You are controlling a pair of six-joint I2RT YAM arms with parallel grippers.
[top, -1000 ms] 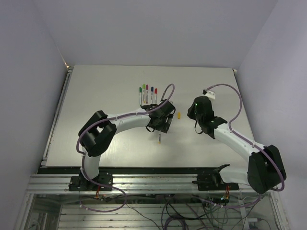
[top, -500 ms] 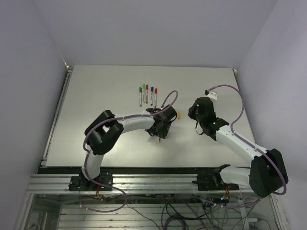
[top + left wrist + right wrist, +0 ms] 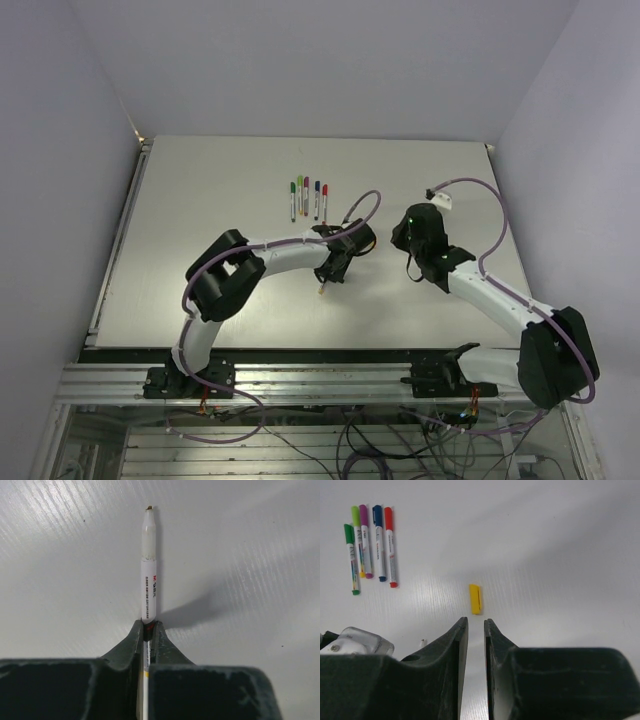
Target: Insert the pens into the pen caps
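Observation:
I will lower my right gripper left in the top view and spread its still narrow fingers astride the yellow cap (image 3: 475, 599).
My left gripper (image 3: 148, 625) is shut on a thin white pen (image 3: 149, 565). The pen's uncapped tip points away from the jaws, just above the table, and its rear end runs back between the fingers. In the top view that gripper (image 3: 333, 268) is at mid-table with the pen's rear end (image 3: 322, 291) sticking out toward the near edge. A yellow pen cap (image 3: 475, 599) lies flat just ahead of my right gripper (image 3: 476, 622). That gripper's jaws stand a narrow gap apart with nothing between them. In the top view the cap is hidden behind the left wrist.
Several capped pens (image 3: 308, 198) lie side by side at the back centre, with green, purple, blue and red caps (image 3: 370, 542). The two wrists are close together at mid-table. Cables loop above both arms.
My left gripper was open over the lying pen and has shut on it, shifting slightly right. The right arm has barely moved.

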